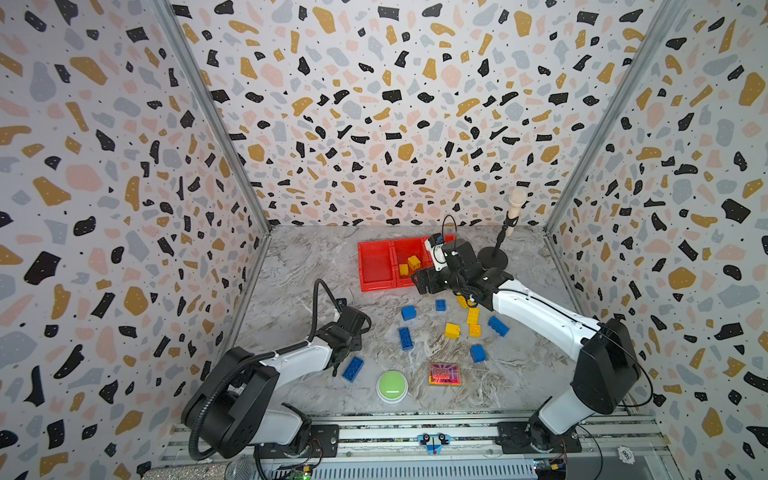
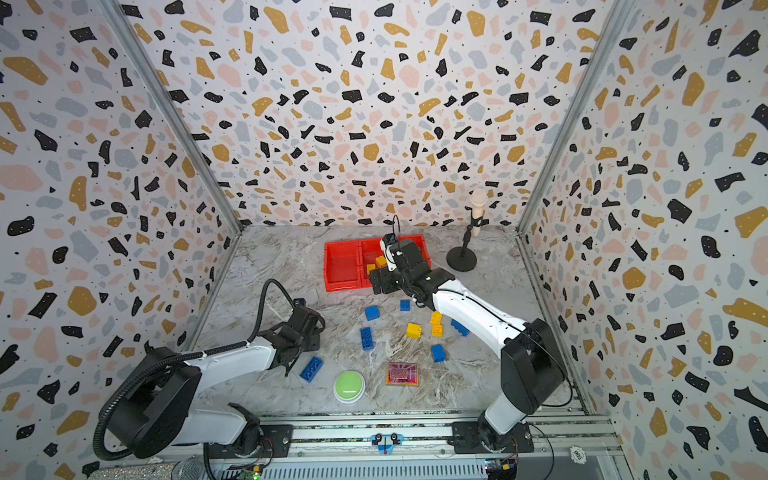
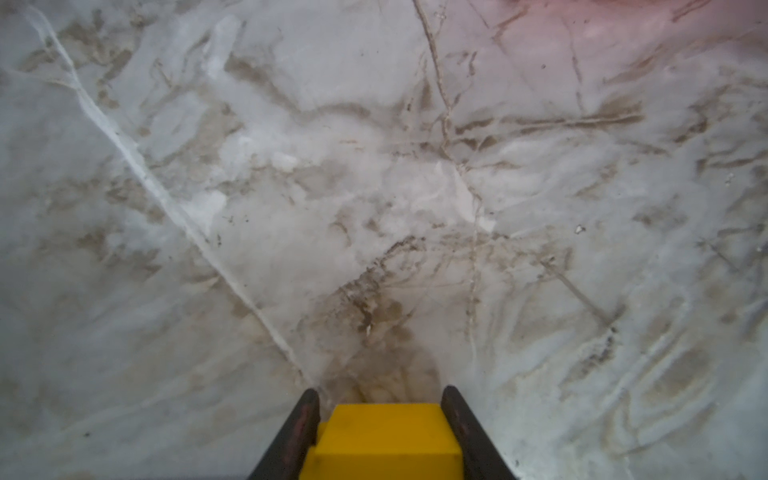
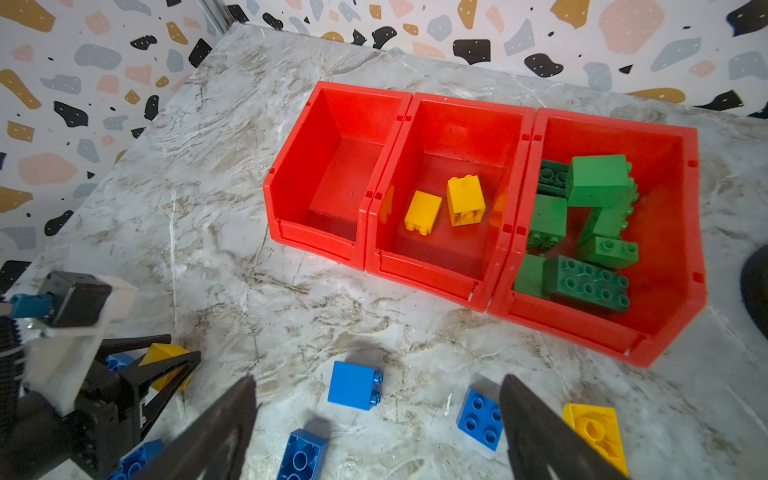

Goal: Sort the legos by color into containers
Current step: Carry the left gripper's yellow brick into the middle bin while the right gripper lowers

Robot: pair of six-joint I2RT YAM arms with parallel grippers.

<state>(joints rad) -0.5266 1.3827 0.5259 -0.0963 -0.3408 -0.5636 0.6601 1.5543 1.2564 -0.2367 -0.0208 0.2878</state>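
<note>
The yellow brick should go up in my left gripper next, then outward over the middle red container (image 1: pixel 409 260), where I will let it go, because that container already has yellow bricks in it.
My left gripper (image 3: pixel 380 395) is shut on a yellow brick (image 3: pixel 386 440); the right wrist view shows that brick (image 4: pixel 164 355) between its black fingers, low over the table. In both top views the held brick is hidden under the left gripper (image 1: pixel 337 365), beside a blue oblong brick (image 1: pixel 353 368). The right gripper (image 4: pixel 377 380) hangs open and empty in front of the three red containers (image 4: pixel 409 104). The left container is empty, the middle one holds two yellow bricks (image 4: pixel 465 199), and the right one holds several green bricks (image 4: pixel 590 282). Several blue (image 1: pixel 408 312) and yellow (image 1: pixel 452 330) legos lie loose on the marble.
A round green button (image 1: pixel 392 386) and a shiny pink-orange card (image 1: pixel 444 373) sit near the front edge. A microphone on a black stand (image 1: pixel 492 257) rises at the back right, close to the right arm. Patterned walls enclose three sides.
</note>
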